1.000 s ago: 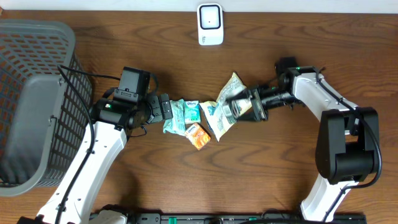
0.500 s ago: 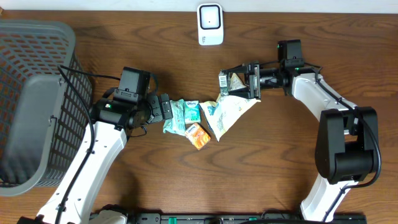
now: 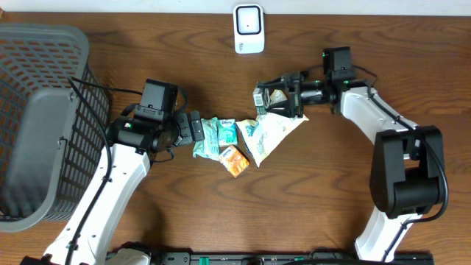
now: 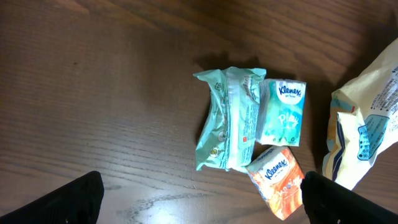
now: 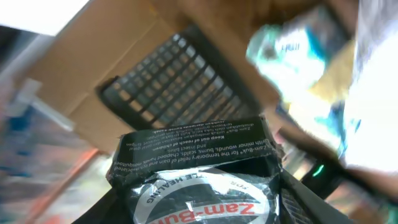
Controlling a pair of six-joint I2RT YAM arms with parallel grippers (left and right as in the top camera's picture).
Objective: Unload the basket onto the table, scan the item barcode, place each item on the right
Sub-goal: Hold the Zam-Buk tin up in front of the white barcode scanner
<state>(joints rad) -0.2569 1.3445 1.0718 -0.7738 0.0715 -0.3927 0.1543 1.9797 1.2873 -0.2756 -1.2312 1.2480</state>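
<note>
My right gripper swings to the right in the overhead view next, tips downward and brings the box down onto clear wood, as the yellow-white bag lies beneath.
My right gripper (image 3: 282,96) is shut on the item, a small dark Zam-Buk packet (image 3: 271,96), and holds it tilted above the table, in front and to the right of the white barcode scanner (image 3: 249,29). In the right wrist view the packet (image 5: 198,171) fills the space between my fingers, its printed face toward the camera. My left gripper (image 3: 195,126) is open and high above the wood, just left of a green wipes pack (image 4: 227,118). Nothing lies between its fingers (image 4: 59,202).
A teal Kleenex pack (image 4: 283,112), an orange Kleenex pack (image 4: 277,180) and a yellow-white bag (image 3: 268,134) lie in a cluster at mid-table. A grey mesh basket (image 3: 44,118) stands at the far left.
My right gripper has lifted the Zam-Buk packet off the pile and swung it up and back toward the scanner, then edged left. The left arm has not moved.
</note>
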